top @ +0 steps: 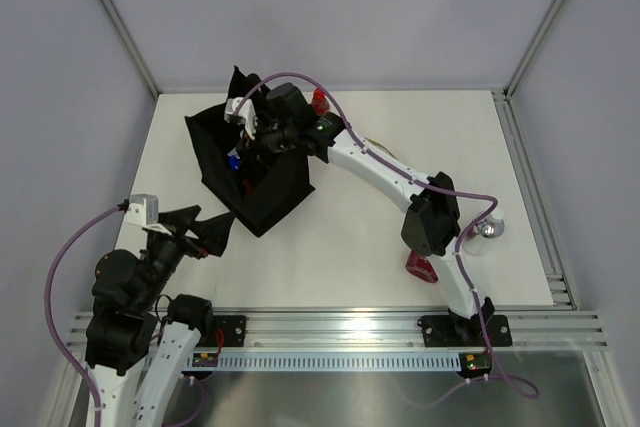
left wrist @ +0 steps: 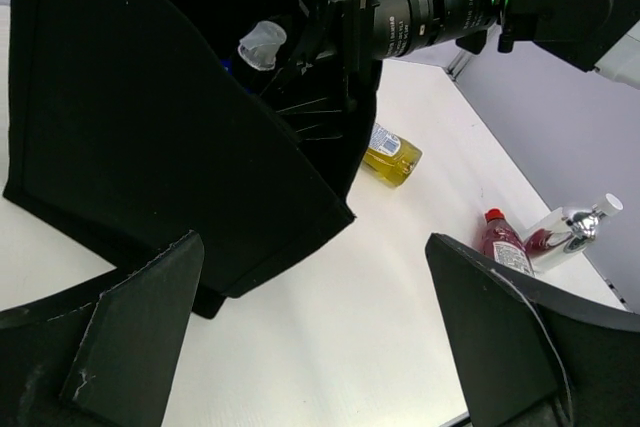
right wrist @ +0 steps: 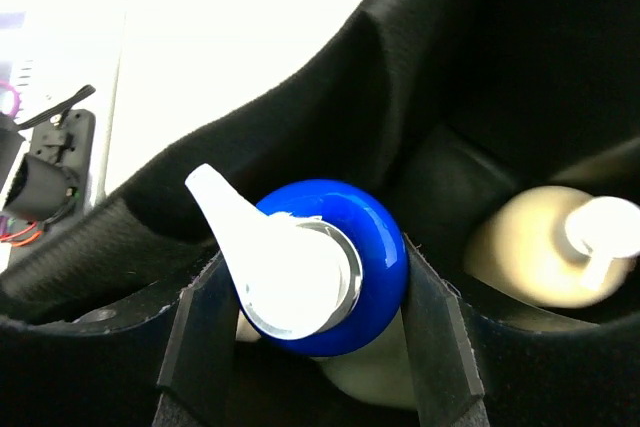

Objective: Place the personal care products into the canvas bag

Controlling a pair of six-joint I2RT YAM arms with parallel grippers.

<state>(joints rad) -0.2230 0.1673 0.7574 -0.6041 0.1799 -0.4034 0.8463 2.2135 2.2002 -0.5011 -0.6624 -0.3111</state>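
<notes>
I will lower my right gripper deeper into the bag, toward the bag's bottom [right wrist: 443, 195] beside the cream bottle, and release the blue bottle [right wrist: 345, 267] with the white pump, since it still hangs above that.
The black canvas bag [top: 262, 182] stands open at the table's back left and also fills the left of the left wrist view [left wrist: 150, 117]. My right gripper [top: 256, 140] reaches down into it, shut on a blue-capped bottle [right wrist: 345, 267] with a white pump spout. A cream bottle with a white cap [right wrist: 535, 257] lies inside the bag. My left gripper [top: 197, 228] is open and empty, near the bag's front corner. On the table are a small red bottle [top: 319, 101], a yellow bottle [left wrist: 392, 155], a maroon bottle [top: 421, 267] and a silvery can [top: 488, 230].
The right arm's forearm [top: 385, 169] stretches across the table from the right base to the bag. A raised rail [top: 530, 187] borders the table's right side. Grey walls close in the back and sides.
</notes>
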